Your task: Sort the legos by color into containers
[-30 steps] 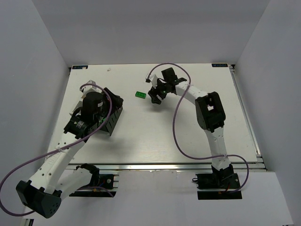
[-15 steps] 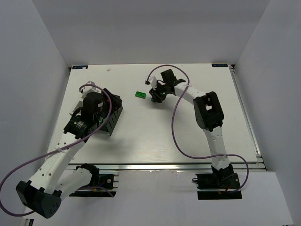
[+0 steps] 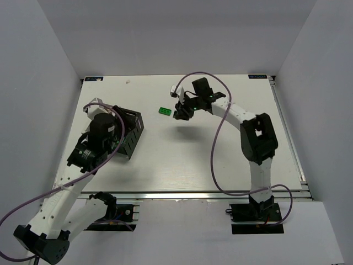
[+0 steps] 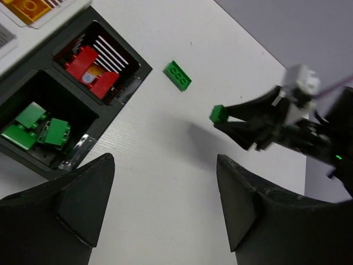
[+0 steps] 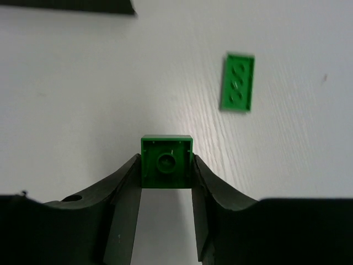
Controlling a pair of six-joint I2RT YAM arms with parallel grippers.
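My right gripper moves the green lego left in the top view next, over one section (image 3: 119, 143) of the black container, since that section has green legos.
My right gripper (image 5: 166, 182) is shut on a small square green lego (image 5: 166, 161) and holds it above the table, seen from the left wrist as a green block (image 4: 218, 114) at the fingertips. A flat green lego (image 3: 164, 111) lies on the table just left of that gripper (image 3: 181, 113). My left gripper (image 4: 165, 190) stands open over bare table beside the black container (image 4: 131, 81). One of its compartments holds red legos (image 4: 88, 65) and another holds green legos (image 4: 36, 130). A yellow-orange lego (image 4: 25, 6) lies in a white container (image 4: 52, 16).
The containers (image 3: 130, 132) sit at the table's left side, partly under my left arm. The right arm's purple cable (image 3: 212, 154) loops over the middle of the table. Grey walls close in the table on three sides.
My right gripper has shut on the square green lego and lifted it slightly. My left arm has drawn back toward the left, uncovering more of the black container.
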